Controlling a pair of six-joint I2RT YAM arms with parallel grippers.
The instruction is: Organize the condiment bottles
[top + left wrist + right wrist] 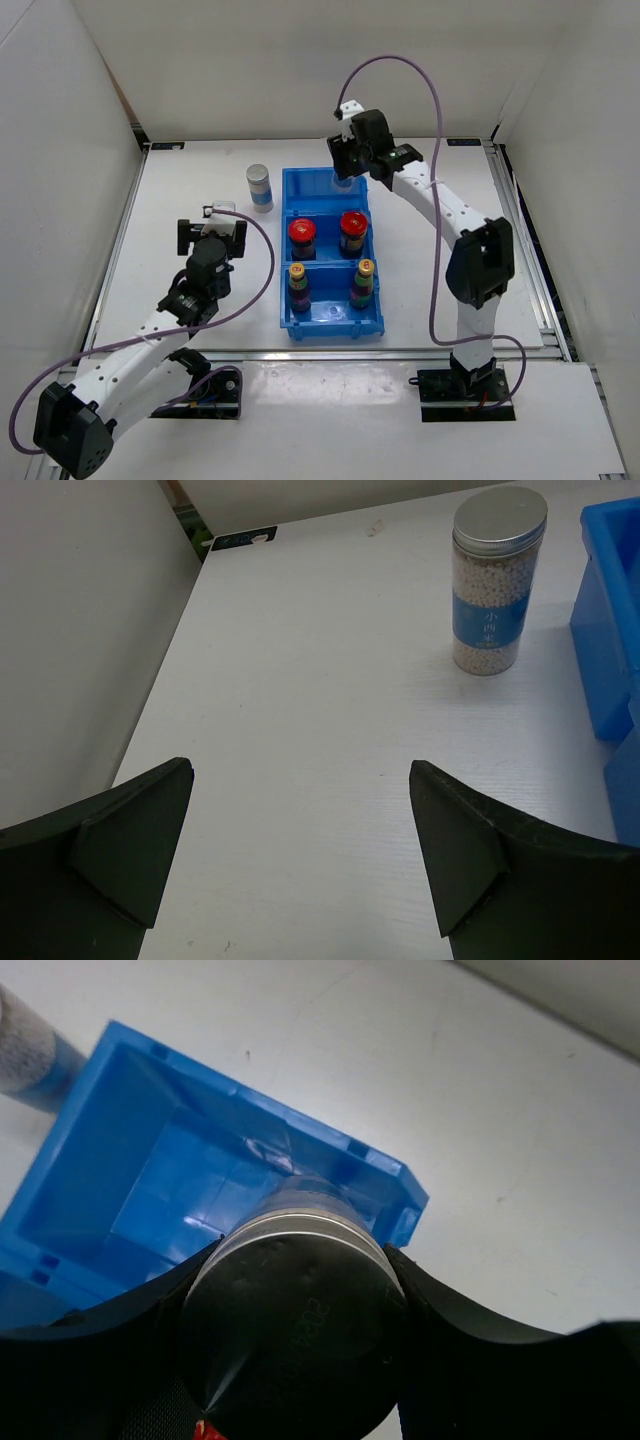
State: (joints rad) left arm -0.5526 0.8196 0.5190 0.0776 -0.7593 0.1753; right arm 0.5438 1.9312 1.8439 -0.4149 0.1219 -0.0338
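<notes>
My right gripper's shaker is still above the empty bottom of the bin's far section, so my right gripper should next go down over that section's end away from the standing shaker and open.
My right gripper point(347, 168) is shut on a silver-capped shaker point(295, 1305) and holds it over the far compartment of the blue bin point(296, 185); the bin's far compartment shows in the right wrist view point(150, 1150). A second silver-capped blue-white shaker point(259, 187) stands on the table left of the bin, and also shows in the left wrist view point(497, 580). Two red-lidded jars point(302, 238) point(353, 232) stand in the middle compartment. Two yellow-capped bottles point(299, 285) point(364, 283) stand in the near compartment. My left gripper point(222, 214) is open and empty, near and left of the standing shaker.
White walls enclose the table on the left, back and right. The bin's left wall point(612, 640) lies at the right edge of the left wrist view. A black strip point(165, 146) runs along the table's far left edge.
</notes>
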